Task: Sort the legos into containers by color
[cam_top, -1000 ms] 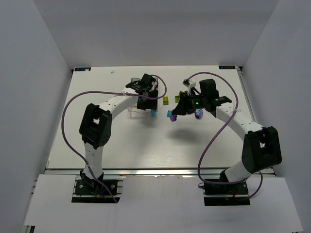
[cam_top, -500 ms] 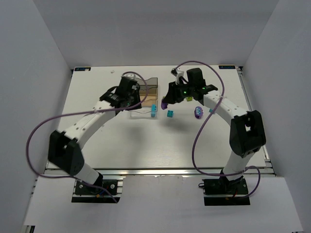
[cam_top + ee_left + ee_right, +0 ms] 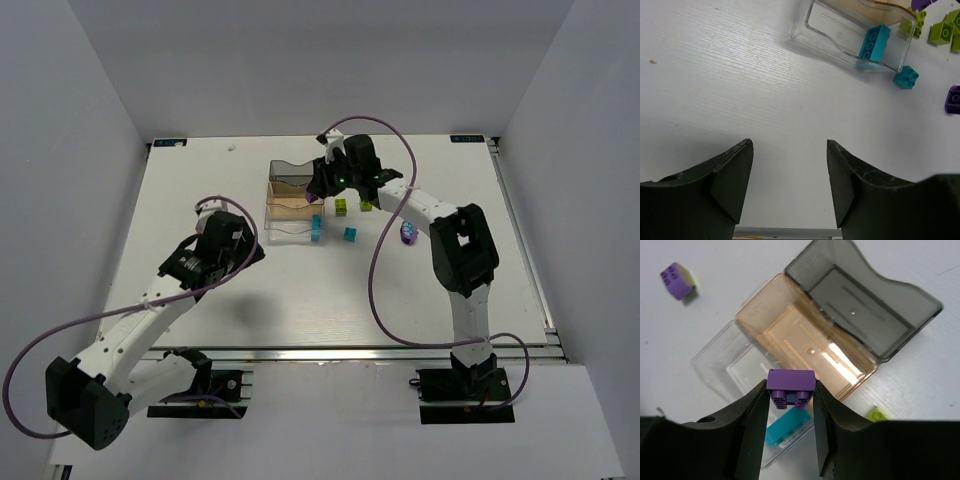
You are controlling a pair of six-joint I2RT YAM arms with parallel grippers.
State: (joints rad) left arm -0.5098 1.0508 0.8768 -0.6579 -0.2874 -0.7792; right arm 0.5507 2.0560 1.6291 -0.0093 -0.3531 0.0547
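The purple lego will move next with my right gripper off the clear bin's side and over the amber bin (image 3: 291,203) (image 3: 811,347), and my right gripper will let go of it there.
Three bins stand in a row: smoky grey (image 3: 292,170), amber (image 3: 285,207) and clear (image 3: 285,232). My right gripper (image 3: 319,190) is shut on a purple lego (image 3: 790,386) and holds it above the amber bin (image 3: 805,340) and clear bin (image 3: 725,365). A cyan lego (image 3: 787,427) lies in the clear bin. My left gripper (image 3: 789,150) is open and empty over bare table, near-left of the clear bin (image 3: 840,30). Loose on the table are a cyan lego (image 3: 351,234), lime legos (image 3: 342,207) and a purple lego (image 3: 408,232).
The grey bin (image 3: 870,305) and the amber bin look empty. A purple and lime brick (image 3: 677,280) lies apart from the bins. White walls close in the table on three sides. Purple cables loop off both arms.
My right gripper has carried the purple lego left, from the loose pile to above the bins. My left arm has pulled back from the bins toward the near left.
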